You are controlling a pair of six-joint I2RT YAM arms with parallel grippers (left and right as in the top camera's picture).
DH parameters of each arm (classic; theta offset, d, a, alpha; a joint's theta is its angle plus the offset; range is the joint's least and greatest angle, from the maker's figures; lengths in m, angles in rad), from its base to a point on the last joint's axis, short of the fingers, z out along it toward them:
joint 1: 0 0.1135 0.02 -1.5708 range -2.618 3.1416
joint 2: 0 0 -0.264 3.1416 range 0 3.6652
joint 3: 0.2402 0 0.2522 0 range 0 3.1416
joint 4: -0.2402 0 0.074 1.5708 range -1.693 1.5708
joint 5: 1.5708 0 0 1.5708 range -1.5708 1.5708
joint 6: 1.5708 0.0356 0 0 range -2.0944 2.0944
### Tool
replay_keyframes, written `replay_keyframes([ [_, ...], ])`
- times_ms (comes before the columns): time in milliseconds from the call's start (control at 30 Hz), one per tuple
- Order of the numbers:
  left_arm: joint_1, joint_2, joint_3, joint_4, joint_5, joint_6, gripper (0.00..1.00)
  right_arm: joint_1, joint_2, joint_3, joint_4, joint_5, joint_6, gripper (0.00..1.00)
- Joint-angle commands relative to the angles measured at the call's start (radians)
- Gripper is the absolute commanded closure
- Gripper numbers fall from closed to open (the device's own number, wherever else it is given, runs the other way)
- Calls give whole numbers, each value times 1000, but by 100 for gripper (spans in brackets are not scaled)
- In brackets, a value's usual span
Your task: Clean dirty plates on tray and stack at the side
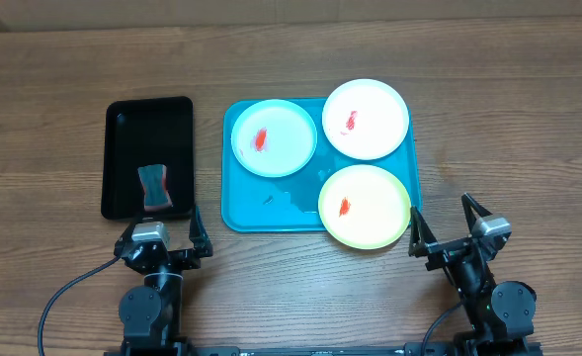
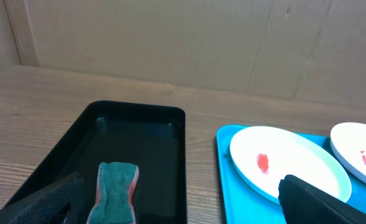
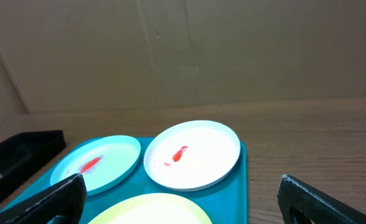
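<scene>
My right gripper swings outward over the tray next, tips down and lowers onto the pale blue plate's rim [image 1: 314, 148] [image 3: 139, 154] facing the white plate, since a gap admits a finger.
Three plates lie on the turquoise tray [image 1: 261, 203]. The pale blue plate [image 1: 274, 137] is at its back left, the white plate [image 1: 366, 119] at its back right, the yellow-green plate [image 1: 365, 206] at its front right. Each has a red smear. My left gripper [image 1: 165, 240] is open and empty, in front of the black tray. My right gripper [image 1: 452, 229] is open and empty, just right of the yellow-green plate. The left wrist view shows the blue plate [image 2: 288, 163] and the white plate [image 2: 360, 152]. The right wrist view shows the blue [image 3: 99, 165], white [image 3: 192, 154] and yellow-green [image 3: 155, 210] plates.
A black tray [image 1: 147, 129] stands left of the turquoise tray and holds a teal and pink sponge [image 1: 153, 187] at its front. The sponge [image 2: 116, 190] also shows in the left wrist view. A wall runs along the table's far edge.
</scene>
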Motion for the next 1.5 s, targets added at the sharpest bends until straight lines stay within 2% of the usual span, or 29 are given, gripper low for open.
replay_keyframes([
  [0,-4,-13,-7,22,27,-10,1,7,-10,18,3,-28,43,0],
  [233,-2,-10,35,133,35,52,0,7,137,203,-73,-49,42,0],
  [467,-2,110,255,-33,27,58,0,7,515,531,-192,-49,34,0],
  [567,-2,232,383,-131,2,57,0,7,685,691,-285,-56,34,0],
  [767,-2,565,689,-309,8,57,0,7,1019,1043,-581,-64,34,0],
  [933,-2,911,1048,-598,42,58,0,7,1269,1330,-850,-90,34,0],
  [1067,-2,1157,1293,-786,95,58,0,7,1420,1495,-991,-134,34,0],
  [1167,-2,1292,1389,-836,148,57,0,7,1474,1516,-946,-195,39,0],
  [1333,-2,1432,1405,-871,269,9,0,9,1530,1513,-806,-415,63,0],
  [1467,-2,1520,1405,-863,325,8,0,46,1585,1513,-747,-336,203,2],
])
